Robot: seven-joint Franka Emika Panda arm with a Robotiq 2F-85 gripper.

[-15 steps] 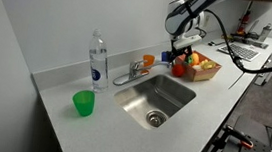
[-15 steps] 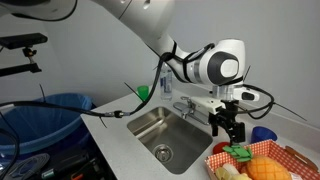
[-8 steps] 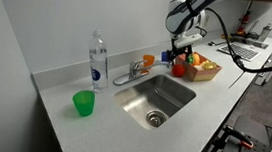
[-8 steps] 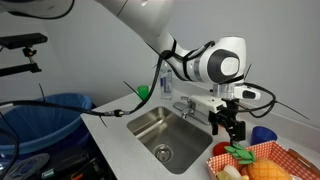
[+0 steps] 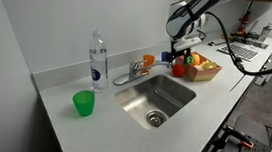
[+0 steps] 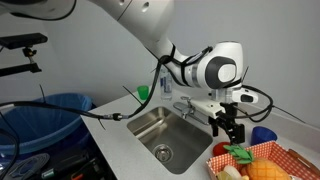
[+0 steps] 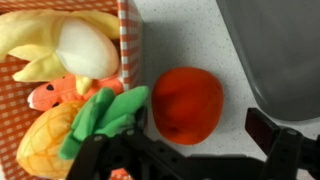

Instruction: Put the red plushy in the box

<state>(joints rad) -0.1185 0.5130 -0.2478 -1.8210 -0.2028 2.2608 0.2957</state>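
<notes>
The red plushy (image 7: 187, 103) is beside the box (image 7: 128, 40), and my gripper will next stay low around it, then bring both fingers in against the plushy from opposite sides.
The red plushy (image 7: 187, 103) is a rounded red lump lying on the counter between the box and the sink. It also shows in both exterior views (image 5: 180, 68) (image 6: 219, 148). The box (image 7: 128, 40) is a shallow tray with a checked lining that holds banana, pineapple and other plush toys. It stands right beside the plushy in both exterior views (image 5: 210, 73) (image 6: 292, 155). My gripper (image 7: 185, 142) is open and hovers just above the plushy, one finger on each side, holding nothing. It also shows in both exterior views (image 5: 183, 50) (image 6: 228, 126).
The steel sink (image 5: 157, 98) with its faucet (image 5: 131, 74) lies next to the plushy. An orange cup (image 5: 149, 59), a water bottle (image 5: 98, 62) and a green cup (image 5: 83, 103) stand on the counter. A blue cup (image 6: 262, 133) stands behind the box.
My gripper has come down slightly over the red plushy. The plushy and the box have not moved.
</notes>
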